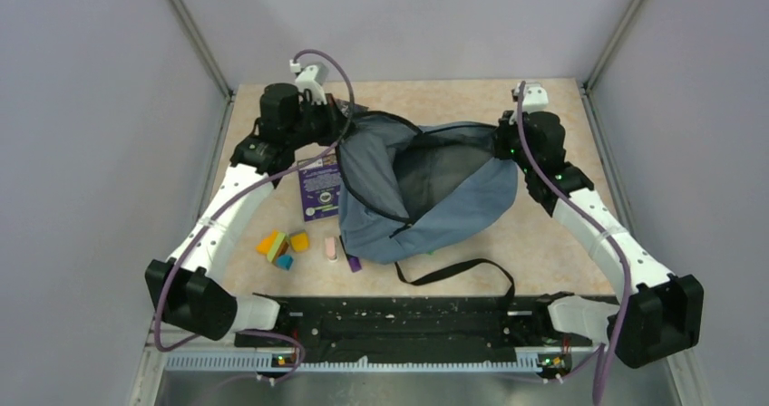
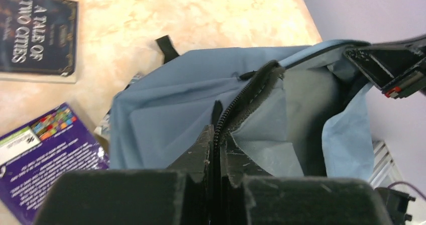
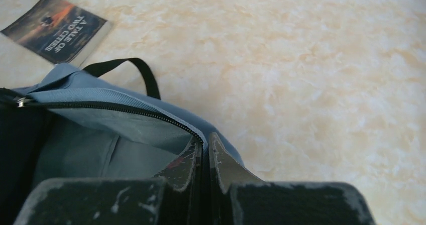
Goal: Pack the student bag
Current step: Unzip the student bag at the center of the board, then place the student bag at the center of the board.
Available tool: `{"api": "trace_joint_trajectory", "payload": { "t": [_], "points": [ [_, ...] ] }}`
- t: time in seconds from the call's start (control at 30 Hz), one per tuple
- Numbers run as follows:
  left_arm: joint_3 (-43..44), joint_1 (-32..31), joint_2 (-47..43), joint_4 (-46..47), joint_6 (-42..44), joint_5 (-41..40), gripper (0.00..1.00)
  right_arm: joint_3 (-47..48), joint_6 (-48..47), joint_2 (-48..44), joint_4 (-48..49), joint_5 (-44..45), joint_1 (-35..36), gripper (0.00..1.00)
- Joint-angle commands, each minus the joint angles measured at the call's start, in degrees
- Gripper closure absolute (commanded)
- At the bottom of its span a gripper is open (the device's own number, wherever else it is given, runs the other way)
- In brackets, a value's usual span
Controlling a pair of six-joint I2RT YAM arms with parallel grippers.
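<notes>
The left gripper needs to carry the bag's zipper edge to the right in the top view over the bare far tabletop and release it, because the bag (image 1: 453, 211) overlaps a purple-ended marker.
The slate-blue student bag (image 1: 453, 211) lies mid-table with its main compartment gaping open and its dark inside showing. My left gripper (image 1: 350, 119) is shut on the zipper edge at the bag's left rim, and the black zipper (image 2: 241, 104) runs between its jaws (image 2: 217, 134). My right gripper (image 1: 501, 143) is shut on the zippered rim at the bag's right side (image 3: 205, 140). Both hold the rim up off the table, so the mouth is spread between them. The bag's fabric shows in the left wrist view (image 2: 166, 119) and the right wrist view (image 3: 95, 144).
A purple book (image 1: 319, 189) lies left of the bag, also in the left wrist view (image 2: 45, 157). A dark book titled "A Tale of Two Cities" (image 2: 37, 34) (image 3: 58, 29) lies beyond the bag. Coloured blocks (image 1: 281, 243) and a pink eraser (image 1: 331, 249) lie near front left. A black strap (image 1: 458, 270) trails forward.
</notes>
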Motion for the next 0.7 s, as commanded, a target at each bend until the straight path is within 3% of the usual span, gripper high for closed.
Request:
{"api": "trace_joint_trajectory", "payload": {
  "t": [0.0,0.23,0.37,0.5,0.57,0.67],
  "points": [
    [-1.1,7.5,-6.5,4.2,-2.5,0.0,1.00,-1.2,4.4,1.5,0.1,11.3,-7.0,1.00],
    [-1.9,10.5,-7.1,4.7,-2.8,2.4,1.00,-0.3,5.0,2.0,-0.7,13.0,-7.6,1.00],
    [0.1,10.5,-5.0,6.6,-2.3,10.3,1.00,-0.6,2.4,-0.7,1.3,4.9,-7.6,0.97],
    [0.4,10.4,-4.1,9.1,-1.5,19.6,1.00,-1.1,-4.1,-3.0,5.6,-8.7,-7.6,0.37],
    [-0.2,10.1,-4.0,10.8,-1.5,24.3,1.00,-1.2,-7.4,-3.7,7.7,-16.4,-7.6,0.22],
    [-0.5,9.0,-3.9,11.7,-0.5,27.1,1.00,0.1,-10.8,-2.8,8.9,-29.2,-7.5,0.16]
  ]
}}
